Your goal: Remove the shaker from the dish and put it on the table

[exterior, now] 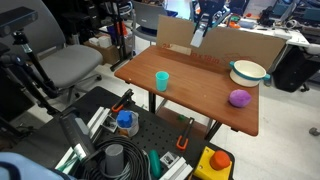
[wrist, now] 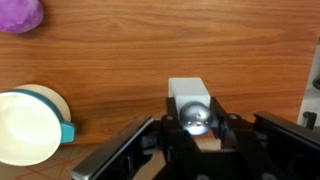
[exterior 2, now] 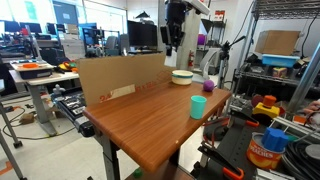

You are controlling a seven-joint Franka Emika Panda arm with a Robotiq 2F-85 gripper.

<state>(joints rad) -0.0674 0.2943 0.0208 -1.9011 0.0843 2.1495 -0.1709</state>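
Observation:
I should lower the shaker (exterior: 197, 38) with my gripper to the table between the dish (exterior 2: 182, 76) and the teal cup.
My gripper (exterior: 204, 24) is shut on the shaker (exterior: 197, 38), a slim whitish cylinder, and holds it in the air above the back of the brown wooden table (exterior: 200, 92). In the wrist view the shaker (wrist: 188, 92) with its shiny metal top sits between the jaws (wrist: 193, 130) over bare wood. The white dish with a teal rim (exterior: 248, 71) stands apart at the table's corner and shows nothing inside in the wrist view (wrist: 22, 125). Gripper (exterior 2: 172, 38), shaker (exterior 2: 170, 48), dish (exterior 2: 182, 76) and table (exterior 2: 140, 120) also show in an exterior view.
A teal cup (exterior: 162, 80) (exterior 2: 198, 105) stands at the table's front edge. A purple rounded lump (exterior: 239, 98) (exterior 2: 208, 86) (wrist: 18, 14) lies near the dish. A cardboard wall (exterior: 235, 45) (exterior 2: 110, 80) lines the table's back edge. A black tool cart (exterior: 150, 150) stands by the front edge.

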